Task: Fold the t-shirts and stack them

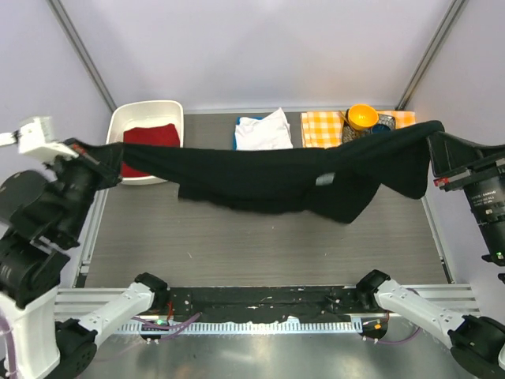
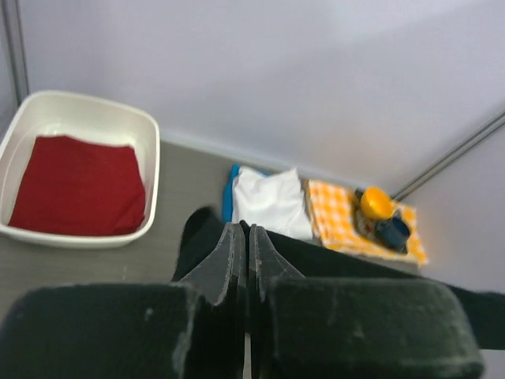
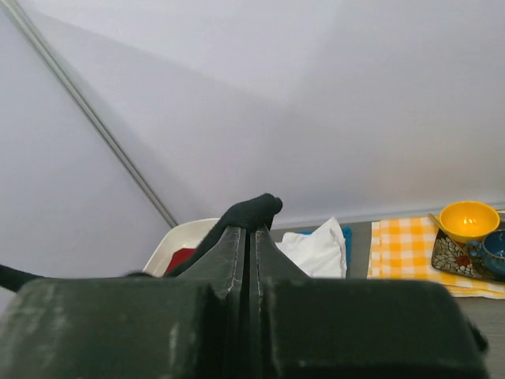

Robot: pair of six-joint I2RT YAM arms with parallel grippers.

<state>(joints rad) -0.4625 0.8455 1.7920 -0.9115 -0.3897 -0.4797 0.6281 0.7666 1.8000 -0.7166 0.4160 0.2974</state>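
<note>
My right gripper moves outward and down to the checked cloth's edge by the white t-shirt next and releases, as that is below, to its left in the top view.
The large black t-shirt [image 1: 268, 178] hangs stretched in the air across the table, its small white label [image 1: 323, 181] right of centre. My left gripper [image 1: 113, 156] is shut on its left end; black cloth [image 2: 197, 237] spills past the closed fingers in the left wrist view. My right gripper [image 1: 432, 142] is shut on its right end, a black bunch [image 3: 252, 212] poking above the fingertips. A folded white t-shirt [image 1: 263, 131] lies on a blue one [image 1: 239, 125] at the back middle. Both also show in the left wrist view, the white one [image 2: 268, 199] and the blue edge [image 2: 229, 193].
A white tub [image 1: 118, 134] with a red cloth [image 1: 148, 142] stands at the back left. An orange-and-white checked cloth [image 1: 319, 128] at the back right carries a yellow bowl [image 1: 362, 117] and a dark patterned tray [image 1: 383, 125]. Metal frame posts stand at both back corners.
</note>
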